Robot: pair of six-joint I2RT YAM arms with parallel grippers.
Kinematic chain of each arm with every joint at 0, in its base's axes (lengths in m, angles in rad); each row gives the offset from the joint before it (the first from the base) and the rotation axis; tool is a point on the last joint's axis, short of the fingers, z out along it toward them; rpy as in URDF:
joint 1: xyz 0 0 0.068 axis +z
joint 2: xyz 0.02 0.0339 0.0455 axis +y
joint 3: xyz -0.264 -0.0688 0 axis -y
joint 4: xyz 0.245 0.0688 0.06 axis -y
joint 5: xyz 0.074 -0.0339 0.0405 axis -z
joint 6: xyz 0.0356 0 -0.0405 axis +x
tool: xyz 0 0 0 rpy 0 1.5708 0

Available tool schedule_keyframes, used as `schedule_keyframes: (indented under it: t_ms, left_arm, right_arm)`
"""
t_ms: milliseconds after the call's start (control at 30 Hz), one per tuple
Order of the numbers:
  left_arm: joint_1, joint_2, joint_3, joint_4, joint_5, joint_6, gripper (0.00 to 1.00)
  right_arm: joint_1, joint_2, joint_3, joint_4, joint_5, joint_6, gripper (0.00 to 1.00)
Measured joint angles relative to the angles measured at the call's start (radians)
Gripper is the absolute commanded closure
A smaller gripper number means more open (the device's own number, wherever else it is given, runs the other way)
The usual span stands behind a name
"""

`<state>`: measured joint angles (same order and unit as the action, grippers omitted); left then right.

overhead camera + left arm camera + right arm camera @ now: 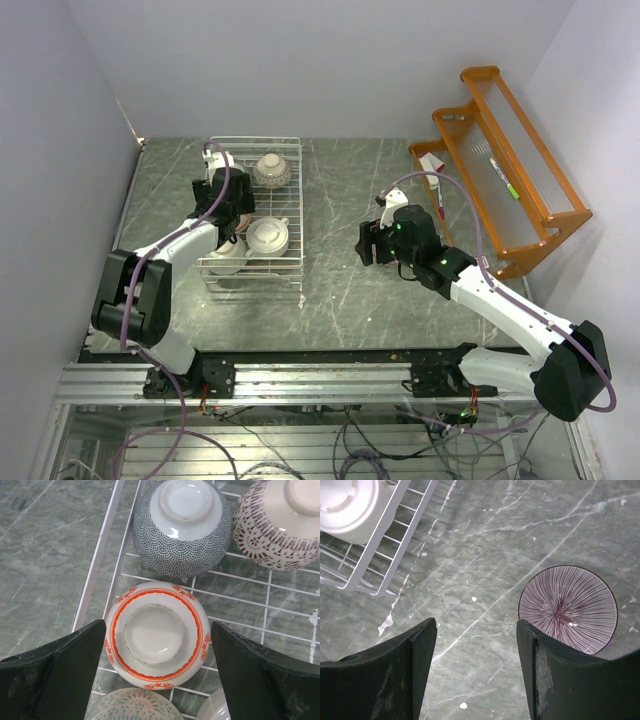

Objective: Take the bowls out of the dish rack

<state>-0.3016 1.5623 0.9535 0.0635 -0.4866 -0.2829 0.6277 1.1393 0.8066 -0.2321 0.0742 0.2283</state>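
Observation:
The orange-banded bowl's foot ring (154, 634) is below the left gripper, between its open fingers, so the left gripper will move down onto that ring next and close its fingers around it.
The white wire dish rack (301, 215) sits left of centre. My left gripper (232, 212) hangs over it, open. In the left wrist view its fingers stand wide on either side of an upturned white bowl with orange rim bands (156, 635), apart from it. Around that bowl lie a blue-dotted bowl (182, 527), a purple-patterned bowl (280, 522) and a teal-patterned bowl (134, 707), all upside down. A cream bowl with a handle (268, 236) lies in the rack too. My right gripper (476, 625) is open and holds nothing, above the table beside an upright purple-striped bowl (567, 610).
An orange wooden shelf rack (505, 165) stands at the back right against the wall. The dish rack's corner (395, 545) with a white bowl (350, 505) shows at the upper left of the right wrist view. The table top (340, 290) is grey marbled.

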Motion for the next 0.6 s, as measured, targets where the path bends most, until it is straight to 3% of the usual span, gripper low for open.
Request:
schedule_keyframes:
  t_ms: [167, 600]
  left_arm:
    - [0.015, 0.027, 0.001, 0.010, 0.000, 0.010, 0.05]
    - [0.028, 0.087, 0.001, 0.068, 0.013, 0.032, 0.22]
  right_arm:
    - [0.000, 0.000, 0.000, 0.003, -0.003, 0.000, 0.36]
    - [-0.001, 0.000, -0.012, 0.003, -0.003, 0.000, 0.37]
